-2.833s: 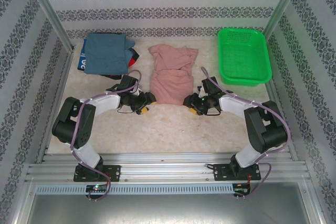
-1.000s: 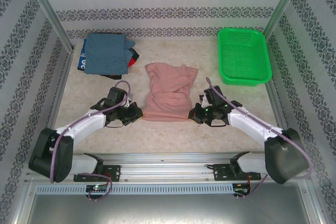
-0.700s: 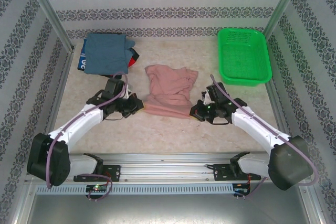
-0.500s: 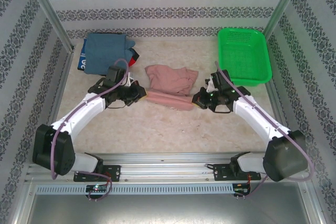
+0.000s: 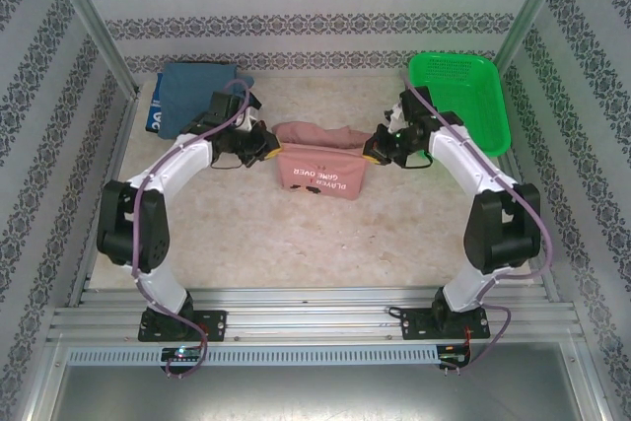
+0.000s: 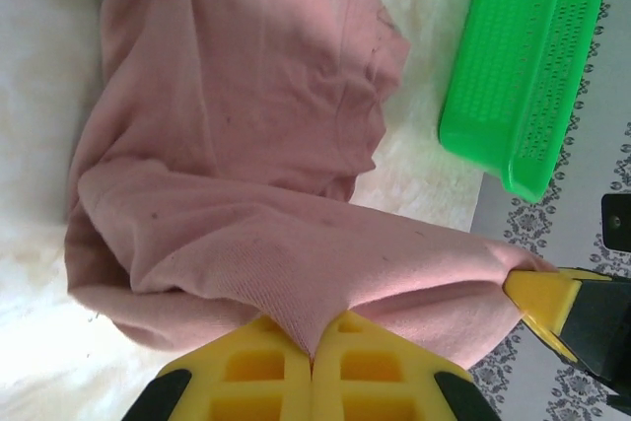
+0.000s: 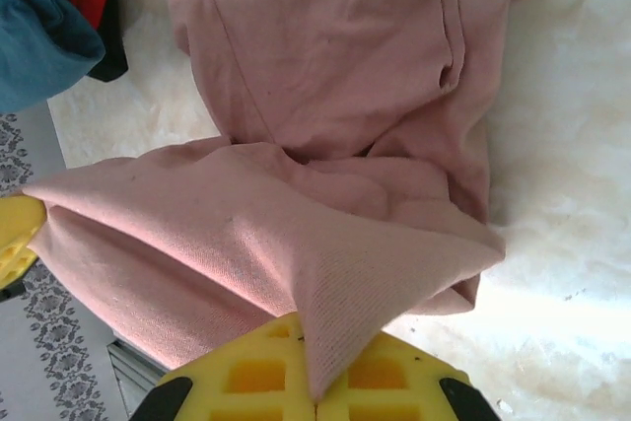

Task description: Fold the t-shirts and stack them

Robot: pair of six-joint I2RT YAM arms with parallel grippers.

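The shirt's bunched part [image 5: 294,132] [image 6: 222,76] lies outward and below, so next my left gripper needs to move outward and down to release the held edge over it.
The dusty-pink t-shirt [image 5: 320,167] is stretched between my two grippers over the middle back of the table, with its printed panel facing the top camera. My left gripper [image 5: 264,145] is shut on the shirt's left edge, a pinch of cloth [image 6: 296,283] showing between its yellow fingers [image 6: 246,372]. My right gripper [image 5: 375,148] is shut on the right edge, the fabric [image 7: 325,273] folded over its yellow pads [image 7: 385,372]. The rest of the shirt lies bunched on the table behind the held edge. Folded blue-grey, dark and red t-shirts [image 5: 197,98] are stacked at the back left.
A green mesh basket [image 5: 458,105] stands at the back right, close behind my right arm. The folded stack sits just behind my left gripper. Metal frame posts and patterned walls enclose the table. The near half of the tabletop [image 5: 315,244] is bare.
Both grippers have carried the pink shirt's near edge up and toward the back of the table. The shirt has doubled over and its print now shows.
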